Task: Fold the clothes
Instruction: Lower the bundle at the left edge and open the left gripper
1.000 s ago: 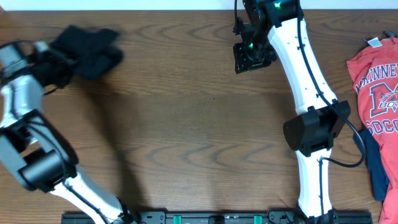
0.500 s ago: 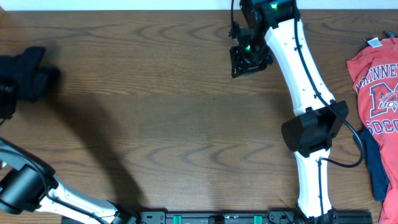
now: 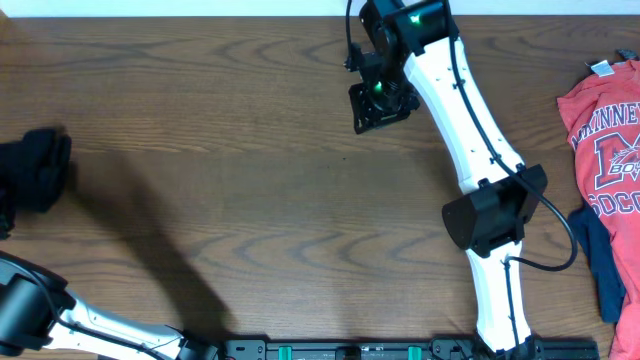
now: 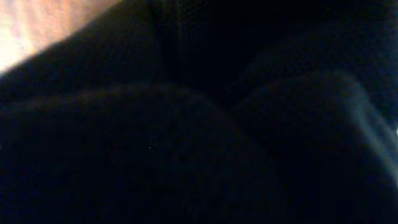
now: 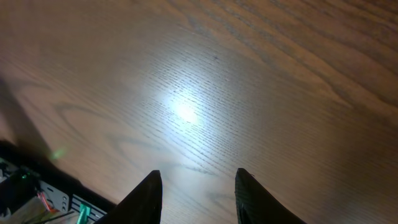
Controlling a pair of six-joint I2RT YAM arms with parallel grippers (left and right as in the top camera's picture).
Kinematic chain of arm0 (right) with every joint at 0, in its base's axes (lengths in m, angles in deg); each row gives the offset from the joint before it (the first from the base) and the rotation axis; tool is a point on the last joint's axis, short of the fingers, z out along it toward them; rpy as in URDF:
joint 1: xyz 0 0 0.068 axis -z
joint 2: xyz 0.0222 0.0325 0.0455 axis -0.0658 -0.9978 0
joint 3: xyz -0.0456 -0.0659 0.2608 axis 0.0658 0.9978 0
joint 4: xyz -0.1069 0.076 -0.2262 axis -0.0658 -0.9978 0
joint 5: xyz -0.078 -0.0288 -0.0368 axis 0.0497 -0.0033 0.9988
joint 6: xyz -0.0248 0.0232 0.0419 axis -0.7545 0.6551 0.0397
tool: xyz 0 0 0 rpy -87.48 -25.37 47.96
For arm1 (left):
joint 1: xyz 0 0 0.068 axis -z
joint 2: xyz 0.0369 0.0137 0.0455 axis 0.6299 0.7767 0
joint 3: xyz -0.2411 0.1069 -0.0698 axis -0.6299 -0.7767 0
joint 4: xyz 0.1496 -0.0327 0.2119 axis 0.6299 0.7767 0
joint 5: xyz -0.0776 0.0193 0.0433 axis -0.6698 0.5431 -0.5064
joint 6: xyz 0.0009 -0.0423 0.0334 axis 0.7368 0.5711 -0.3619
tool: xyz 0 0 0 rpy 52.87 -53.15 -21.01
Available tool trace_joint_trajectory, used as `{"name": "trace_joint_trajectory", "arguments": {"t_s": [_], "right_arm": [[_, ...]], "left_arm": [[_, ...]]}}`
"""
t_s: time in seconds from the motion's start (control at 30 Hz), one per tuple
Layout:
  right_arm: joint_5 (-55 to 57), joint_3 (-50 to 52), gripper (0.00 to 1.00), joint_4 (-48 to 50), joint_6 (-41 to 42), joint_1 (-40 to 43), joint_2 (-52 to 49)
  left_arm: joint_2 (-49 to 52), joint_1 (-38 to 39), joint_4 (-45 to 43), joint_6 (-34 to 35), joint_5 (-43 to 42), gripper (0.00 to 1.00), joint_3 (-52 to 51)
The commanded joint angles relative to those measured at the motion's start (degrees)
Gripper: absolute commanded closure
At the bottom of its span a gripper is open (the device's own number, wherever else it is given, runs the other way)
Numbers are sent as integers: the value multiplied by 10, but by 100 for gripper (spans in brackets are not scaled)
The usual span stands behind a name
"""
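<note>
My left gripper should next take the bunched shirt farther left in the overhead view and slightly back, so the table's middle stays empty.
The clothes, a black T-shirt (image 3: pixel 38 168), hang bunched in a limp wad at the far left edge of the overhead view. Black fabric (image 4: pixel 186 137) fills the left wrist view and hides that gripper's fingers. My left gripper is shut on the shirt; in the overhead view it is almost cut off by the left edge. My right gripper (image 3: pixel 378 100) hovers over bare wood at the back centre, far from the shirt. Its fingertips (image 5: pixel 155 177) stand apart with nothing between them, so it (image 5: pixel 198 177) is open.
A red T-shirt with white lettering (image 3: pixel 605 140) lies at the right edge, with a navy garment (image 3: pixel 600 255) below it. The wooden table (image 3: pixel 280 200) spans the view. A black rail (image 3: pixel 350 350) runs along the front edge. The left arm's base link (image 3: pixel 30 310) sits at bottom left.
My left arm has swung the black shirt from the back left of the table out to the left edge. The right arm has shifted a little left and its jaws have narrowed slightly.
</note>
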Motion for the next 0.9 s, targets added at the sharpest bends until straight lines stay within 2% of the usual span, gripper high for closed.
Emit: {"name": "trace_joint_trajectory", "arguments": {"t_s": [0.0, 0.5, 0.57, 0.6, 0.63, 0.67, 0.7, 0.77, 0.8, 0.87], "right_arm": [[-11, -2, 63, -2, -3, -14, 1], [-19, -2, 64, -2, 0, -25, 1], [-20, -2, 59, -2, 0, -25, 1], [-20, -2, 51, -2, 0, -25, 1], [-20, -2, 46, -2, 0, -25, 1], [-20, -2, 46, -2, 0, -25, 1], [-20, -2, 44, -2, 0, -25, 1], [-20, -2, 37, -2, 0, -25, 1], [-20, -2, 34, -2, 0, -25, 1], [-20, -2, 34, -2, 0, -25, 1]], "left_arm": [[16, -19, -10, -39, -17, 94, -1], [40, -48, -47, -66, -28, 94, -1], [40, -48, -47, -65, -28, 94, -1], [40, -48, -47, -65, -28, 73, -1], [40, -48, -48, -65, -28, 44, -1], [40, -48, -48, -65, -28, 26, -1], [40, -48, -48, -64, -28, 17, -1], [40, -48, -46, -63, -27, 18, -1], [40, -49, -46, -59, -27, 12, -1], [40, -51, -43, -49, -27, 9, -1]]}}
